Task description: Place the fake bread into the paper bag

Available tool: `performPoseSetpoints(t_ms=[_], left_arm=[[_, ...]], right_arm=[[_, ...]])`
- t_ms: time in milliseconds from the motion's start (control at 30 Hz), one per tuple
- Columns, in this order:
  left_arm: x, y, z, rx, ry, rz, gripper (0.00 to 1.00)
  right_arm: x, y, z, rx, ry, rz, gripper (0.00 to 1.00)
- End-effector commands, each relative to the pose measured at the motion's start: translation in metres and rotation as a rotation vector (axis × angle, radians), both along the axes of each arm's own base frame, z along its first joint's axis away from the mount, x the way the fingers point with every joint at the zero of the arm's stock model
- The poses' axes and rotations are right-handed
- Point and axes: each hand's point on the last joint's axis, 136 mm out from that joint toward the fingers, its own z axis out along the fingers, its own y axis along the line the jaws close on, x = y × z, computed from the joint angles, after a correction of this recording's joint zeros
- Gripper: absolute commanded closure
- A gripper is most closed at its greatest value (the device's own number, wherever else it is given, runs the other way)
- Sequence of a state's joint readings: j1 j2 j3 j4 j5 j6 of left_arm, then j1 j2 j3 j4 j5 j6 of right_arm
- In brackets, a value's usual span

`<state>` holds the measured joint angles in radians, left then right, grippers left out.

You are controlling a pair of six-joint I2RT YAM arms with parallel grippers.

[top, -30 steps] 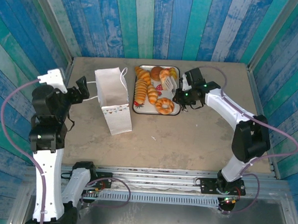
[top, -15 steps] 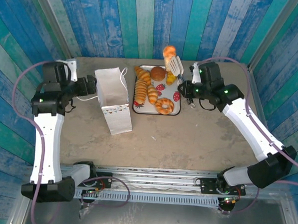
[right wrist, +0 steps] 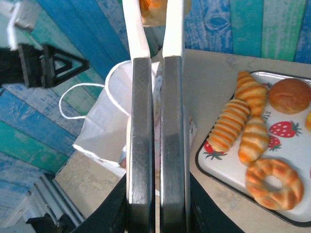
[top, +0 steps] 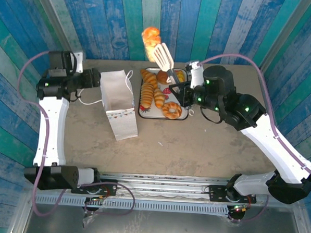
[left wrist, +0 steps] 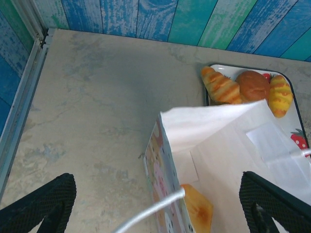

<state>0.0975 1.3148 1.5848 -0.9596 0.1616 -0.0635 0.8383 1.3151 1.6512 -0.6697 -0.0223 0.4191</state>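
Next, my right gripper moves back across the tray until the pastry [top: 150, 39] hangs over the bag's opening [top: 116, 89], then releases the tongs, since the pastry is still outside.
The white paper bag [top: 117, 101] stands open left of the tray. One orange piece [left wrist: 197, 208] of fake bread lies inside it. My left gripper [top: 92, 79] is open at the bag's left rim, its fingertips [left wrist: 43, 204] wide apart on either side of the bag's printed wall [left wrist: 165, 194] and cord handle. My right gripper [top: 184, 92] is shut on a pair of tongs [right wrist: 156, 145]. The tongs' white blades pinch a golden pastry [top: 150, 39] high in the air, above and right of the bag's mouth [right wrist: 104, 121]. Croissants [top: 149, 79], a bun [top: 164, 75] and a ring doughnut [top: 172, 110] lie on the tray.
The strawberry-print tray [top: 184, 114] sits at mid-table beside the bag. Blue and green plank walls close the table in at the back and sides. Bare tabletop [top: 196, 144] lies in front of bag and tray.
The right arm has lifted the tongs with the pastry off the tray, up and to the left toward the bag. The left gripper has moved in to the bag's rim.
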Motion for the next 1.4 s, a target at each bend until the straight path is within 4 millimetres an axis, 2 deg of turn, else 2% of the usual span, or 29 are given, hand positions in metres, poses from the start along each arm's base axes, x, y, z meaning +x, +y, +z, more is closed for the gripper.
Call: performPoseSetpoints(t_ms=[0, 100, 200, 367, 567, 700, 800, 1033, 1100, 1367], left_arm=[[0.02, -0.002, -0.005, -0.003, 0.006, -0.029, 0.12], [0.033, -0.007, -0.014, -0.042, 0.027, -0.077, 0.13], [0.044, -0.015, -0.02, -0.154, 0.035, -0.15, 0.2], [0.061, -0.009, -0.036, -0.189, 0.075, -0.153, 0.3], [0.075, -0.014, -0.053, -0.246, 0.113, -0.193, 0.37], [0.075, -0.021, -0.059, -0.279, 0.13, -0.237, 0.37], [0.075, -0.017, -0.064, -0.26, 0.144, -0.22, 0.39], [0.074, -0.015, -0.068, -0.235, 0.14, -0.218, 0.54], [0.074, -0.014, -0.068, -0.23, 0.14, -0.218, 0.57], [0.076, -0.012, -0.07, -0.219, 0.14, -0.212, 0.63]], right_arm=[[-0.008, 0.019, 0.01, 0.037, -0.018, 0.022, 0.93], [-0.019, 0.038, 0.006, 0.059, -0.002, 0.062, 0.93], [-0.03, 0.059, -0.002, 0.088, 0.025, 0.118, 0.93], [-0.043, 0.082, -0.018, 0.098, 0.079, 0.179, 0.93], [-0.06, 0.112, -0.043, 0.073, 0.144, 0.254, 0.93], [-0.059, 0.12, -0.06, 0.051, 0.176, 0.25, 0.93], [-0.055, 0.125, -0.071, 0.028, 0.186, 0.243, 0.93], [-0.047, 0.133, -0.112, -0.067, 0.234, 0.217, 0.93], [-0.046, 0.135, -0.118, -0.077, 0.243, 0.215, 0.92], [-0.05, 0.121, -0.136, -0.139, 0.274, 0.197, 0.89]])
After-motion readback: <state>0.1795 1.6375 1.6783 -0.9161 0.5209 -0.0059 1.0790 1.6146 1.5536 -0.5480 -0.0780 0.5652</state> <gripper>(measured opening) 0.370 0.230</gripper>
